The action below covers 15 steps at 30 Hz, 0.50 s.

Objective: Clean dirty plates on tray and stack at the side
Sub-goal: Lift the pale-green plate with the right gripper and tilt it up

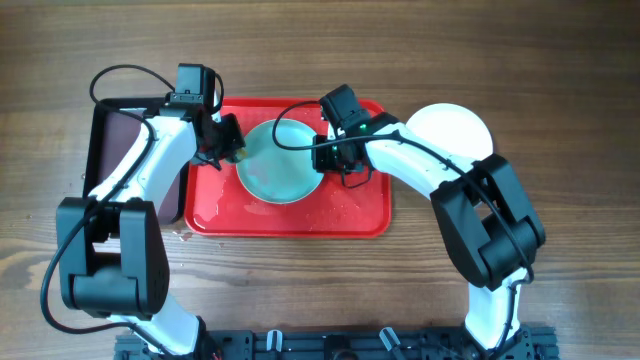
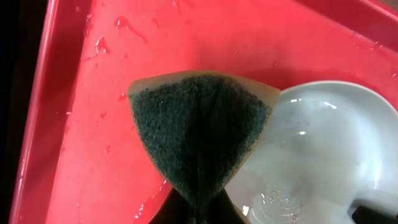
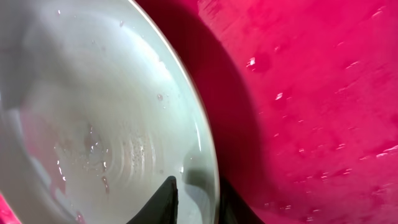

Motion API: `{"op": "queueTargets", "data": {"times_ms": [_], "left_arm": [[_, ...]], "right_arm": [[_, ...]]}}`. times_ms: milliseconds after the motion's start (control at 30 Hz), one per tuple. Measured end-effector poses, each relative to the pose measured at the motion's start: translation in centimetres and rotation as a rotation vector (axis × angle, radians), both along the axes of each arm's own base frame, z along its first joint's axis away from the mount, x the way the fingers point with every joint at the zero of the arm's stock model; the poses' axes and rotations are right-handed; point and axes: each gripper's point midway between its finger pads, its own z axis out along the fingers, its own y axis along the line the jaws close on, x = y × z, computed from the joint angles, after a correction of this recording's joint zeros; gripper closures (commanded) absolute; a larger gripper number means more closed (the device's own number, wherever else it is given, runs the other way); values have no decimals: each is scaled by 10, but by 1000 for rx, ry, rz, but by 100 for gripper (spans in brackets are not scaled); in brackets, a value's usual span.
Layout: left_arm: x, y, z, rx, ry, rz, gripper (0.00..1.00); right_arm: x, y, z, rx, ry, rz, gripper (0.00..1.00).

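Observation:
I need to lift the turquoise plate across, lower it on top of the white plate (image 1: 452, 128) and let go, because the white plate is to the right of my right gripper in the overhead view.
A pale turquoise plate (image 1: 281, 164) lies on the red tray (image 1: 345, 215), wet, with water drops and small bubbles near its middle (image 3: 93, 143). My right gripper (image 1: 331, 150) is slightly open at the plate's right rim (image 3: 208, 162), one finger inside and one outside. My left gripper (image 1: 226, 143) is shut on a sponge (image 2: 199, 134) with its dark green scouring side up, at the plate's left edge (image 2: 323, 143) over the wet tray (image 2: 81, 124). A white plate (image 1: 452, 128) lies on the table right of the tray. A third plate is not in view.
A black tray (image 1: 110, 150) with a brownish inside stands left of the red tray, under my left arm. Water drops lie on the red tray floor (image 3: 323, 93). Wooden table (image 1: 560, 100) all round.

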Motion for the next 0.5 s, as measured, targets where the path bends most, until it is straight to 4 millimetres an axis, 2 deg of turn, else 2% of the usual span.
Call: {"op": "queueTargets", "data": {"times_ms": [33, 67, 333, 433, 500], "left_arm": [[-1, 0, 0, 0, 4, 0, 96], [-2, 0, 0, 1, 7, 0, 96], [-2, 1, -1, 4, 10, 1, 96], [-3, 1, -1, 4, 14, 1, 96], [-3, 1, -1, 4, 14, 1, 96]], "right_arm": [[-1, 1, 0, 2, 3, -1, 84], [-1, 2, -1, 5, 6, -2, 96], [-5, 3, -4, 14, 34, -13, 96], [-8, -4, -2, -12, 49, -20, 96], [-11, -16, 0, -67, 43, -32, 96]]}}
